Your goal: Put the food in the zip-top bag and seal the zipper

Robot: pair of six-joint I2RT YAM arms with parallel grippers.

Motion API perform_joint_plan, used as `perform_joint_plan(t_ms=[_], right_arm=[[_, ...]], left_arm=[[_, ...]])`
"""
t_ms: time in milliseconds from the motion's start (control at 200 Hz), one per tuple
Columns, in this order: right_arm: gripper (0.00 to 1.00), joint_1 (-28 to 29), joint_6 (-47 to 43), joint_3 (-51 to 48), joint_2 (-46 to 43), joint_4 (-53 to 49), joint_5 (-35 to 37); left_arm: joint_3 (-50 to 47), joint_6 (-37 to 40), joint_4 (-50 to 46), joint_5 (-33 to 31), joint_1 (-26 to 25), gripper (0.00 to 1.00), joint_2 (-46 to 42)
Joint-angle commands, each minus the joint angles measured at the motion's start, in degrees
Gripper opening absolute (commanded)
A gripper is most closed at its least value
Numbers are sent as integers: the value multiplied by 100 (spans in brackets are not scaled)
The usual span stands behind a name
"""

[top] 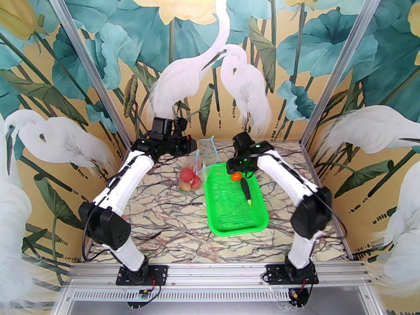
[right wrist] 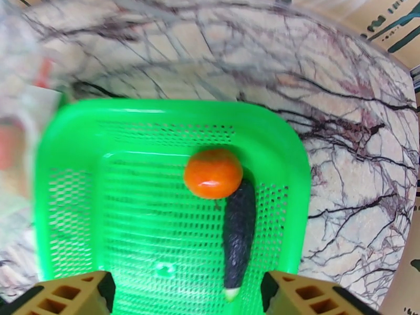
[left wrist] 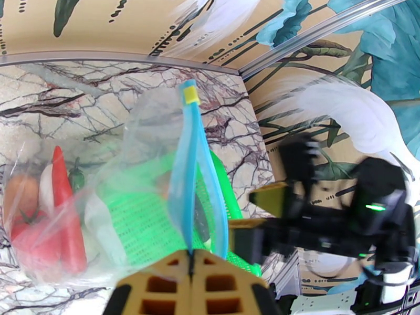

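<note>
The tomato point(right wrist: 212, 173) is uncovered beside the eggplant and still outside the bag. My right gripper should next lower its open fingers around it, into the far end of the basket.
The clear zip-top bag point(top: 203, 156) is held upright by its mouth, between the arms at the green basket's far left corner. My left gripper point(left wrist: 191, 255) is shut on the light blue zipper point(left wrist: 190, 169). Inside the bag lie a red chili point(left wrist: 67, 216), a tomato point(left wrist: 25, 234), a potato point(left wrist: 18, 192), a white radish point(left wrist: 46, 187) and a green pepper point(left wrist: 77, 177). Another tomato, orange-red, and a dark eggplant point(right wrist: 239, 232) lie in the basket. Above them my right gripper point(right wrist: 186, 290) hovers open, holding nothing.
The green mesh basket point(top: 212, 219) lies right of centre on the marble table, its far left corner touching the bag. Painted walls and metal posts close in the back and sides. My right arm point(left wrist: 367, 216) hangs close beside the bag's mouth.
</note>
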Motion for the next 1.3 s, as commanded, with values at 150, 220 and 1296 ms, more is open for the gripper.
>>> perform_joint_plan(t_ms=[150, 220, 1296], right_arm=[[81, -49, -286, 625, 1116, 29, 541], [81, -62, -312, 757, 1350, 26, 540], [52, -167, -261, 1490, 2567, -69, 382]], left_arm=[[9, 127, -75, -72, -18, 0, -167], [1, 141, -84, -89, -15, 0, -174], [271, 232, -233, -9, 143, 0, 92]])
